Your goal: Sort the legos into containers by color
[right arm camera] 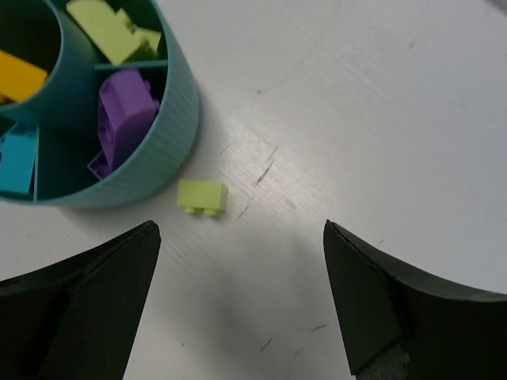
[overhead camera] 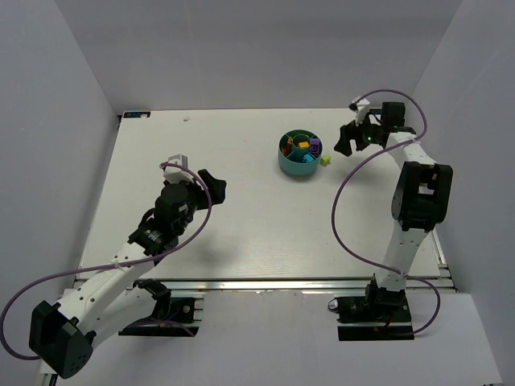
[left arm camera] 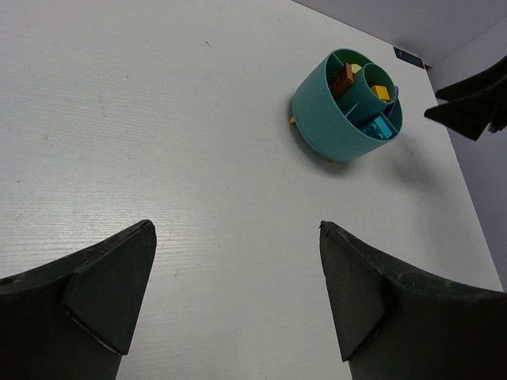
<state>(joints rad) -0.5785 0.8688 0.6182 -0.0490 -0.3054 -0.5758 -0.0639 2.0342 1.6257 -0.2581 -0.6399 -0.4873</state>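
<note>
I will lower my right gripper toward the left in the top view next and close it around the lime lego (overhead camera: 325, 160), because the lego is on the tabletop outside the bowl.
The teal divided bowl (overhead camera: 296, 169) stands on the white table at the back, right of centre. Its sections hold purple (right arm camera: 123, 119), lime (right arm camera: 111, 32), orange-yellow (right arm camera: 20, 75) and cyan (right arm camera: 16, 162) legos. One lime lego (right arm camera: 202, 196) lies on its side on the table just outside the bowl's wall (right arm camera: 170, 134), at its right in the top view (overhead camera: 325, 160). My right gripper (right arm camera: 239, 229) is open and empty, hovering just short of that lime lego. My left gripper (left arm camera: 235, 228) is open and empty over bare table, far left of the bowl (left arm camera: 325, 119).
White walls close in the table on the left, back and right. The right arm's purple cable (overhead camera: 342, 201) loops over the table's right side. A small black tag (overhead camera: 135, 113) sits at the back left corner. The right gripper's fingers (left arm camera: 471, 107) show beside the bowl in the left wrist view.
</note>
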